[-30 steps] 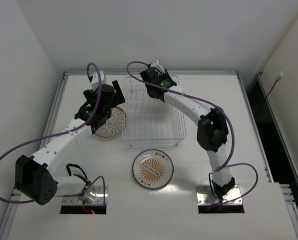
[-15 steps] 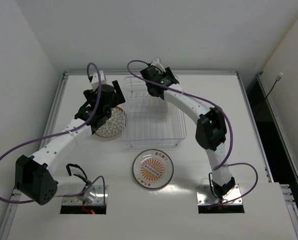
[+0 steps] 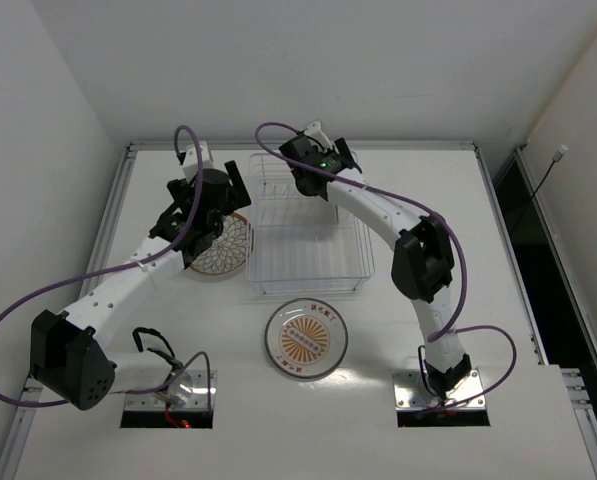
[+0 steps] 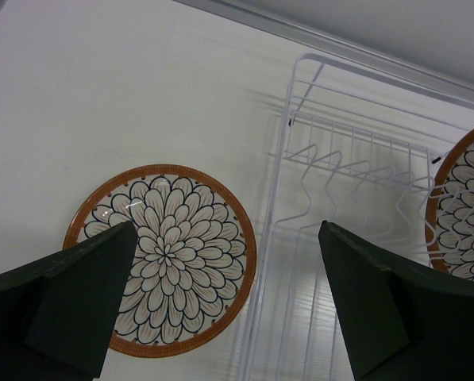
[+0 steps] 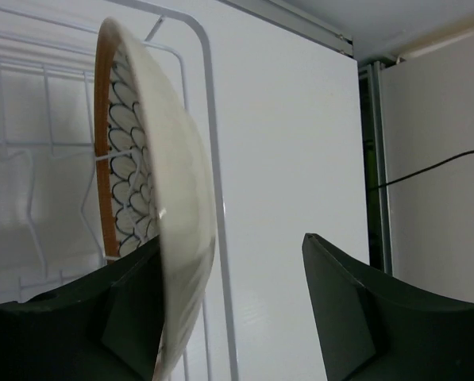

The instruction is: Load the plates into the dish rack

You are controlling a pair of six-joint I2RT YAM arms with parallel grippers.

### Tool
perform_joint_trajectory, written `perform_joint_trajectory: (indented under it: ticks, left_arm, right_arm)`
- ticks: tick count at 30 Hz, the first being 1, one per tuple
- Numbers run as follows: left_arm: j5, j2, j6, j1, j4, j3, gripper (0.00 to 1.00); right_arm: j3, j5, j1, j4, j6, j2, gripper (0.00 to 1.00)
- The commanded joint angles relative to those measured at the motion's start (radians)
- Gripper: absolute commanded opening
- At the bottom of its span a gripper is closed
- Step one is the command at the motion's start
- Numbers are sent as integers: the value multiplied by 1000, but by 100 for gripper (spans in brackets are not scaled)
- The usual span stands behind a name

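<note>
My right gripper moves its open fingers back and down to the rim facing the dark gap on the sunburst plate (image 3: 306, 340) next, as this plate is still unracked.
A brown-rimmed plate (image 3: 221, 248) with a white petal pattern lies flat on the table just left of the dish rack (image 3: 308, 225). My left gripper (image 3: 208, 212) hangs above it, open and empty; in the left wrist view the plate (image 4: 161, 258) shows between and below the fingers. A second brown-rimmed plate (image 5: 153, 190) stands on edge in the rack's far slots (image 5: 30, 159). My right gripper (image 5: 230, 242) is open around it: the plate leans by the left finger, with a wide gap to the right one. The sunburst plate (image 3: 306, 340) lies in front of the rack.
The rack's wire rim (image 4: 280, 159) runs close beside the flat plate. The table's raised metal edge (image 3: 298, 146) passes just behind the rack. A dark gap (image 3: 513, 210) runs along the table's right side.
My right gripper's jaws have opened and let go of the plate, which now stands in the rack; the gripper has stayed almost in place. The left arm has not moved.
</note>
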Motion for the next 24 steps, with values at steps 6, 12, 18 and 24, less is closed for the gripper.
perform_joint_trajectory:
  ticks: [6, 12, 18, 24]
  left_arm:
    - [-4, -30, -15, 0, 23, -1, 100]
    - [-4, -30, -15, 0, 23, -1, 100]
    - [-4, -30, -15, 0, 23, -1, 100]
    - [-13, -30, -15, 0, 23, -1, 100]
  right_arm:
    - [48, -49, -5, -52, 100, -63, 62]
    - [28, -91, 5, -31, 120, -141, 63]
    - [24, -217, 5, -11, 140, -274, 64]
    - [-186, -320, 16, 21, 178, -457, 54]
